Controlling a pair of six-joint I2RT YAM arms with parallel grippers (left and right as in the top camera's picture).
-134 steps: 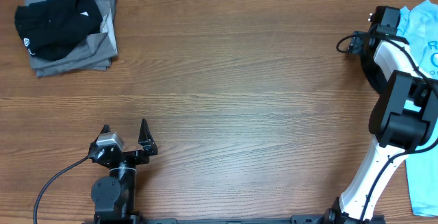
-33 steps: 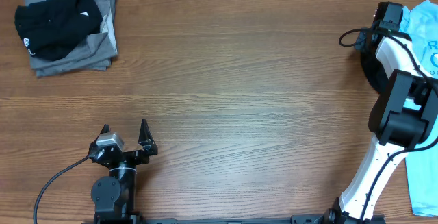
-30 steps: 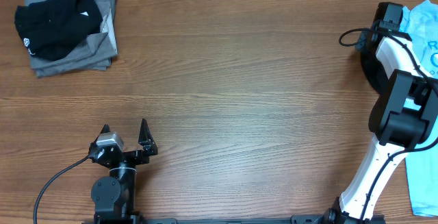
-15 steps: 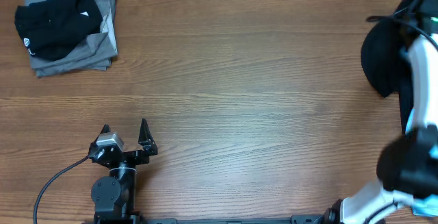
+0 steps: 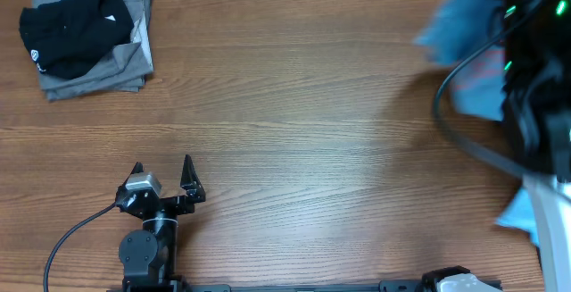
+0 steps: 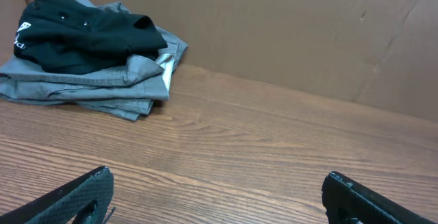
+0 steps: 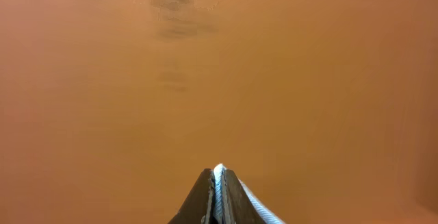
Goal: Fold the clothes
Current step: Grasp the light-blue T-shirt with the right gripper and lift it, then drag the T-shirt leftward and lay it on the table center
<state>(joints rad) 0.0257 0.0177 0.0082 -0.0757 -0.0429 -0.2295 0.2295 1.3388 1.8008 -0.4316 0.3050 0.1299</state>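
Note:
Next, my right gripper swings the fold down over the table's bare middle and releases, since that spot lies below and to the left in the overhead view.
The light-blue T-shirt (image 5: 466,33) hangs blurred in the air at the table's far right, lifted off the wood, and another part of it (image 5: 517,217) shows lower down by the right edge. My right gripper (image 7: 219,173) is shut on a thin fold of its pale fabric (image 7: 259,209), high above the table. In the overhead view the raised right arm (image 5: 535,87) is a dark blur that hides the gripper itself. My left gripper (image 5: 161,164) rests at the near left, open and holding nothing (image 6: 215,176).
A folded black garment (image 5: 71,26) lies on folded grey clothes (image 5: 125,67) at the far left corner, also in the left wrist view (image 6: 82,32). A cardboard wall (image 6: 287,25) runs along the table's far edge.
My right arm has swung up toward the overhead camera, carrying the light-blue T-shirt up and to the left off the table. The left arm and the folded pile have not moved.

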